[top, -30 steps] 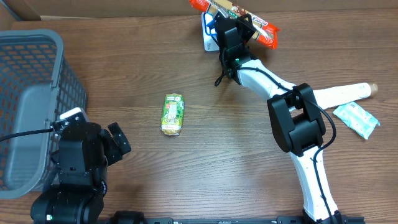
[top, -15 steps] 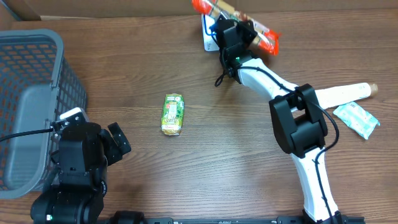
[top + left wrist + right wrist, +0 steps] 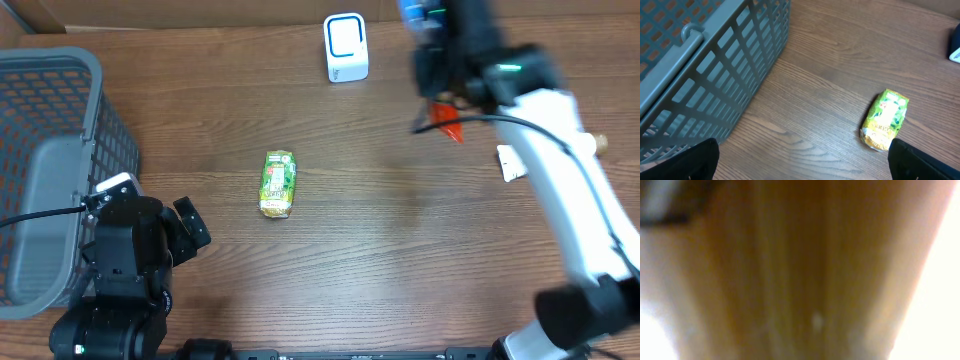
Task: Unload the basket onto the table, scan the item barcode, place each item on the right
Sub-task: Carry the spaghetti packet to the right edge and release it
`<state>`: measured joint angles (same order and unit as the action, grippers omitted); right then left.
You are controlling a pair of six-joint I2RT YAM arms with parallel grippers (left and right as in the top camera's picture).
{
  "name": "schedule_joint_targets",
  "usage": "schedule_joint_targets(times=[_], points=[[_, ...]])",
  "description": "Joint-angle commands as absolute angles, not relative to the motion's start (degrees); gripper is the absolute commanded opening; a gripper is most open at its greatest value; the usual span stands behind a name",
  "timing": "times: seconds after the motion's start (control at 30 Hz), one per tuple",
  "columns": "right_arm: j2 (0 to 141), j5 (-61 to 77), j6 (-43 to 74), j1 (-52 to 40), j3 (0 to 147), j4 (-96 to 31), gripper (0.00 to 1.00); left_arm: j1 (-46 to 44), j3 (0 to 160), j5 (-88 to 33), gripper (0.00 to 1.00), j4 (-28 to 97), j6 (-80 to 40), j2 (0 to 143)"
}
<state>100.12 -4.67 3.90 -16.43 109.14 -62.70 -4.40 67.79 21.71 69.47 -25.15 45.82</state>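
Note:
Next, my right gripper will move away from the scanner [image 3: 346, 47], to the right in the overhead view, then down beside the white item, where the table is bare.
The white barcode scanner [image 3: 346, 47] stands at the table's back edge, and its corner [image 3: 956, 47] shows at the right edge of the left wrist view. My right gripper [image 3: 443, 98] is raised high to the right of the scanner and blurred. It is shut on a red snack packet [image 3: 447, 126], of which only one end shows under the arm. The right wrist view is an orange-brown blur. A green packet [image 3: 278, 183] [image 3: 885, 120] lies flat mid-table. My left gripper [image 3: 190, 231] [image 3: 802, 170] rests open at the front left, nothing between its fingers.
A grey mesh basket [image 3: 60, 150] [image 3: 715, 60] fills the left side beside my left arm. My right arm partly covers a white item [image 3: 510, 162] on the right. A cardboard wall runs along the table's back edge.
My right arm has swung right, away from the scanner, and risen toward the camera with the red packet. The left arm and green packet have not moved.

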Motion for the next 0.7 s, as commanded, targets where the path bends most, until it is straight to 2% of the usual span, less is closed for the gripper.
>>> schedule_joint_targets(times=[0.0, 0.13, 0.23, 0.53, 0.67], points=[[100.31, 6.13, 22.7, -9.93, 109.54, -66.48, 0.04, -4.25, 67.75, 22.44, 1.0, 69.45, -25.76, 45.76], [100.99, 6.61, 31.83, -2.52, 103.28, -63.51, 0.04, -4.25, 67.75, 22.44, 0.99, 69.45, -25.76, 45.74], [101.86, 7.42, 36.42, 1.76, 97.43, -56.49, 0.04, -4.25, 67.75, 22.44, 0.99, 69.45, -25.76, 45.76], [104.73, 6.5, 42.11, 8.38, 77.78, -27.4, 0.04, -4.25, 67.75, 22.44, 1.0, 69.45, -25.76, 45.74], [105.45, 5.85, 42.52, 10.48, 72.75, -20.8, 0.13, -4.25, 67.75, 22.44, 1.0, 69.45, -25.76, 45.76]])
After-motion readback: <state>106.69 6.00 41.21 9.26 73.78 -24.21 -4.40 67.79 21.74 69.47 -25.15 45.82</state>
